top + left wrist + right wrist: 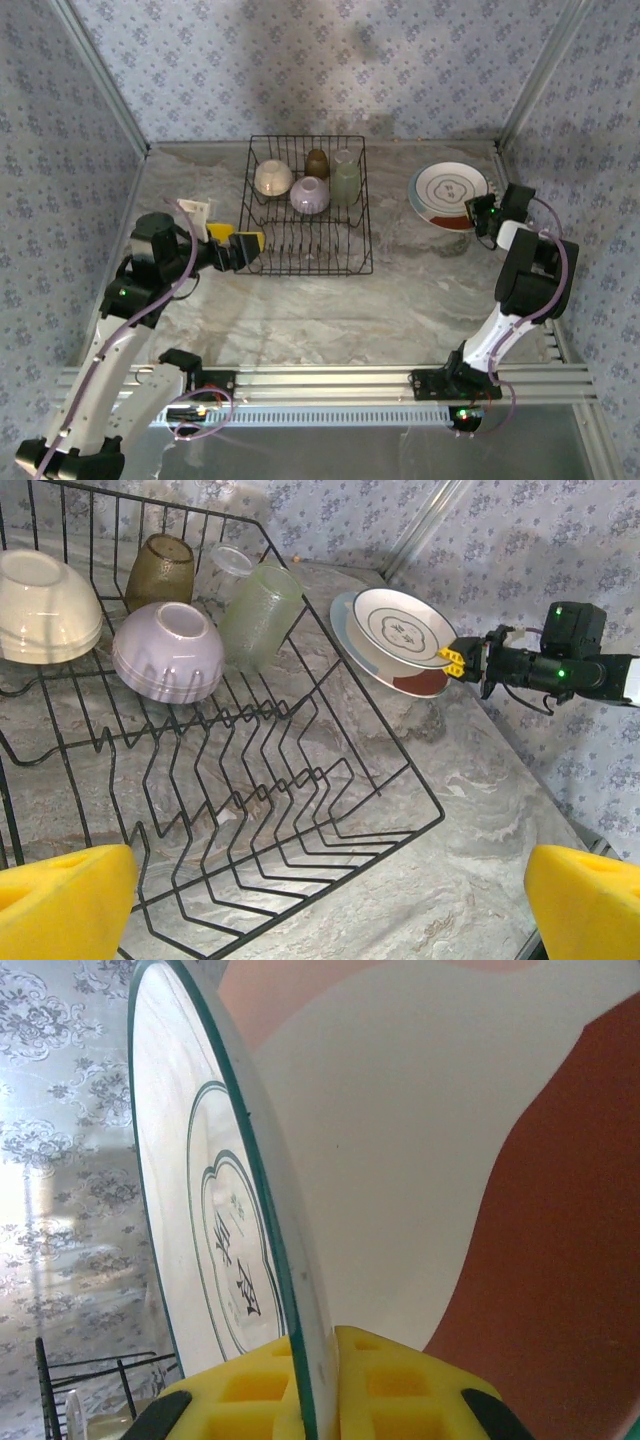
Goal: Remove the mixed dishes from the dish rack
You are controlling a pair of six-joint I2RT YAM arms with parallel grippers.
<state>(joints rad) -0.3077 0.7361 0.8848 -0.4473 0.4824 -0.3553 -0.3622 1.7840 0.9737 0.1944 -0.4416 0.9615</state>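
My right gripper is above the colour-block plate [450, 1160] and should go down toward it next, then let go of the green rim there. The green-ringed plate still hangs tilted over that plate.
The black wire dish rack [308, 272] stands mid-table and holds a cream bowl [273, 177], a lilac bowl [310, 195], an olive-brown cup [317, 162] and a pale green tumbler [345, 178]. My left gripper [243, 242] is open at the rack's near left corner, with nothing between its yellow fingertips [65, 900]; below it is the rack [380, 855]. At the right, my right gripper [478, 213] is shut on the rim of a white green-ringed plate [190, 1190], which is tilted over a colour-block plate [450, 1160]. Both plates [400, 628] are outside the rack.
Patterned walls close off the back and both sides. Bare marble tabletop [420, 290] lies between the rack and the right arm. An aluminium rail [330, 382] runs along the near edge.
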